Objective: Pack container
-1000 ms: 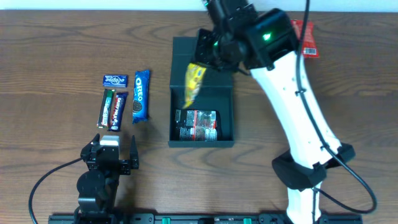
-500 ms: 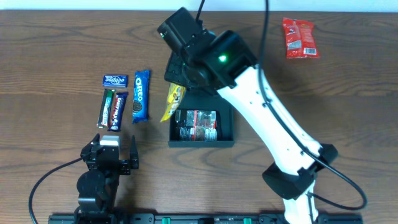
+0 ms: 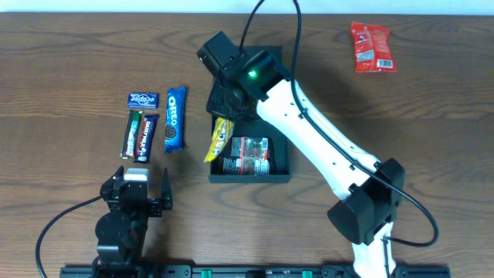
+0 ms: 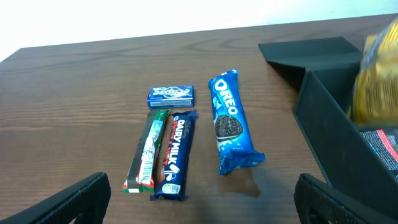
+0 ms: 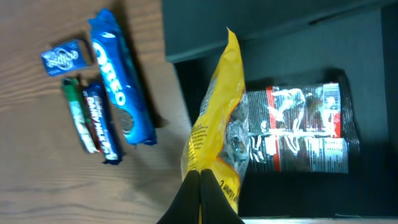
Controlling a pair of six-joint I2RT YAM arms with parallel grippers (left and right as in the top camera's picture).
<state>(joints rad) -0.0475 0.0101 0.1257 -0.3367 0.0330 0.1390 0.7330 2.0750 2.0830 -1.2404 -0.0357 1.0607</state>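
My right gripper lowers and shifts slightly toward the black-and-red packet next, as the yellow snack packet overhangs the container's side.
The dark container (image 3: pixel 278 166) lies open mid-table with a black-and-red packet (image 3: pixel 244 154) inside; it also shows in the right wrist view (image 5: pixel 298 137). My right gripper (image 3: pixel 222 104) is shut on a yellow snack packet (image 3: pixel 219 139), which hangs over the container's left wall. In the right wrist view the shut fingertips (image 5: pixel 200 186) pinch the yellow packet (image 5: pixel 217 124) above the container's left wall (image 5: pixel 186 87). My left gripper (image 3: pixel 139 193) is open and empty near the table's front edge; its fingers (image 4: pixel 62 202) frame the near ends of the green-red and Dairy Milk bars.
Left of the container lie an Oreo pack (image 3: pixel 174 117), an Eclipse box (image 3: pixel 143 100), a Dairy Milk bar (image 3: pixel 145 138) and a green-red bar (image 3: pixel 133 133). A red packet (image 3: pixel 372 46) lies at the back right. The container's flap (image 4: pixel 311 53) lies open at the back.
My right arm has swung left and toward the front with the yellow packet, from above the container's back to over its left wall. The left arm has not moved.
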